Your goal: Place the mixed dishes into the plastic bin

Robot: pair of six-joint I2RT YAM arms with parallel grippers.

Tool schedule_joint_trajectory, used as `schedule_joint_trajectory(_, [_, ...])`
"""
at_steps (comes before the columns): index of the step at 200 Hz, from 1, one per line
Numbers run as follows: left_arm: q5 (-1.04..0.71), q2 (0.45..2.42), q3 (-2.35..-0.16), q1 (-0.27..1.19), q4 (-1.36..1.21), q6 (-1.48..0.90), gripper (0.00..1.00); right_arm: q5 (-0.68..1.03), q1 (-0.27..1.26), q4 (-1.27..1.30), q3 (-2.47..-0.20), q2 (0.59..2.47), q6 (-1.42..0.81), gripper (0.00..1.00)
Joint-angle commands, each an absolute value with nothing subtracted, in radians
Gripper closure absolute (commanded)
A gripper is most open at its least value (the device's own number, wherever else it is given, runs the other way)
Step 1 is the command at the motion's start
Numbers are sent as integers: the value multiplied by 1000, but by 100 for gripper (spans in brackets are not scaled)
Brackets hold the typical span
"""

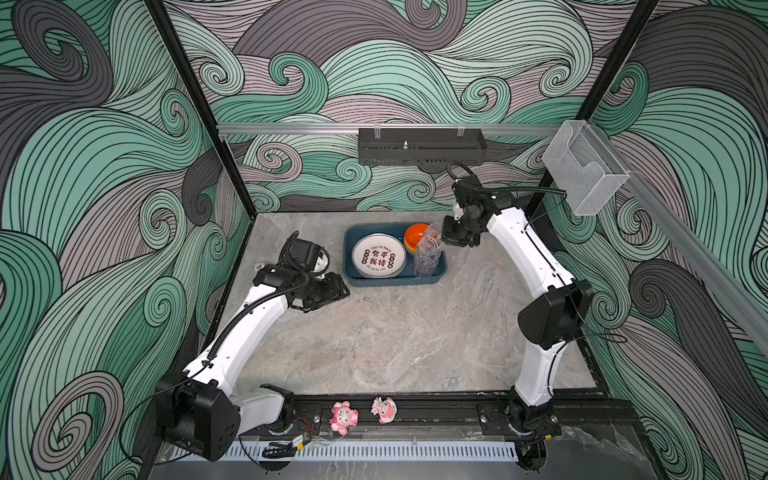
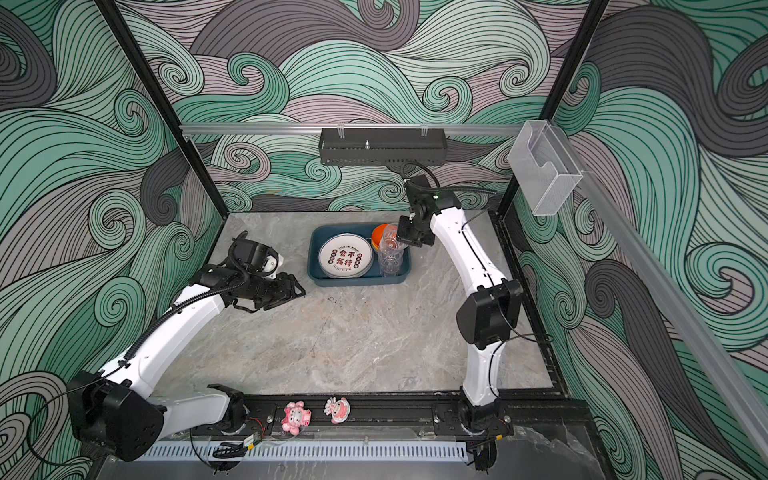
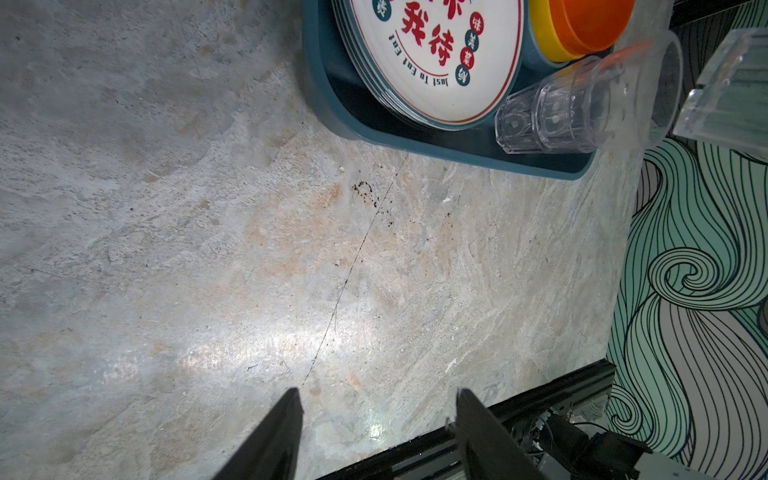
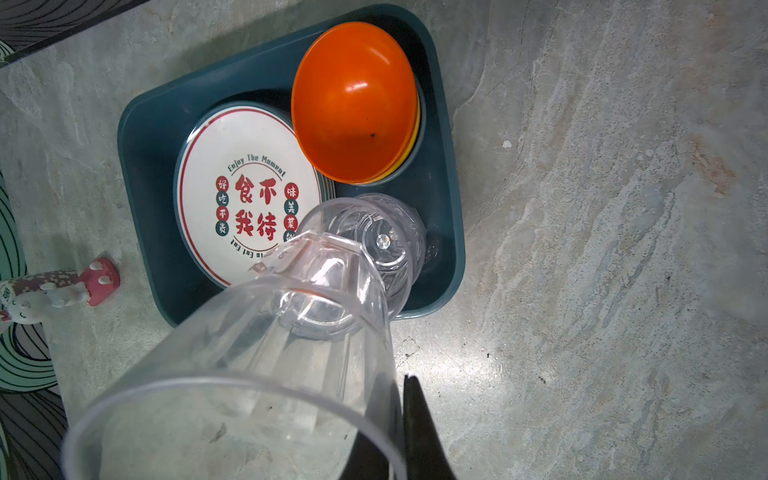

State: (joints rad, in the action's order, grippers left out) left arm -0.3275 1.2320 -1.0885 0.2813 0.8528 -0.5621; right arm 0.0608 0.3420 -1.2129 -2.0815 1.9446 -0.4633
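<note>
Next, my right gripper lowers the tilted glass down toward the opening of the glass point(image 1: 428, 251) in the bin point(image 1: 350, 266) and only then releases it, since its base is still above that opening.
The teal plastic bin point(image 1: 350, 266) point(image 2: 314, 266) stands at the back middle of the table. In it lie white lettered plates point(image 1: 379, 255) point(image 4: 245, 195), an orange bowl point(image 1: 417, 235) point(image 4: 353, 99) nested on a yellow bowl point(image 3: 544, 37), and a clear glass point(image 4: 382, 237) point(image 3: 519, 124). My right gripper point(image 1: 446, 235) point(image 4: 401, 399) is shut on the rim wall of a tilted clear glass point(image 4: 291, 353) point(image 1: 433, 241), whose base is still above the opening of the glass in the bin. Left of the bin, my left gripper point(image 1: 343, 291) point(image 3: 380, 399) hovers open and empty over bare table.
Two pink figurines point(image 1: 344, 417) point(image 1: 384, 409) sit on the front rail. A small figurine point(image 4: 62, 286) lies on the table beside the bin. A black perforated shelf point(image 1: 422, 151) hangs on the back wall, a silver-white mesh basket point(image 1: 584, 170) on the right rail.
</note>
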Motion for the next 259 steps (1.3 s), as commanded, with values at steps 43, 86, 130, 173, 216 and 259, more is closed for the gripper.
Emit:
schedule_joint_trajectory(43, [-351,1211,-1079,265,861,-574,38,21,357,-1266,-2180,2013,-446,100])
schedule_joint_trajectory(86, [-362,1219,-1074,261,858,-574,38,-5,362,-1279,-2201,2039,-439,100])
schedule_joint_trajectory(130, [-369,1223,-1071,255,855,-571,38,-15,363,-1287,-2210,2061,-433,100])
schedule_joint_trajectory(173, [-378,1223,-1060,248,852,-571,38,-29,366,-1293,-2217,2073,-431,100])
schedule_joint_trajectory(216, [-386,1224,-1055,242,854,-571,38,-38,371,-1299,-2227,2095,-429,100])
schedule_joint_trajectory(259, [-391,1220,-1047,239,854,-572,38,-44,379,-1305,-2247,2119,-429,100])
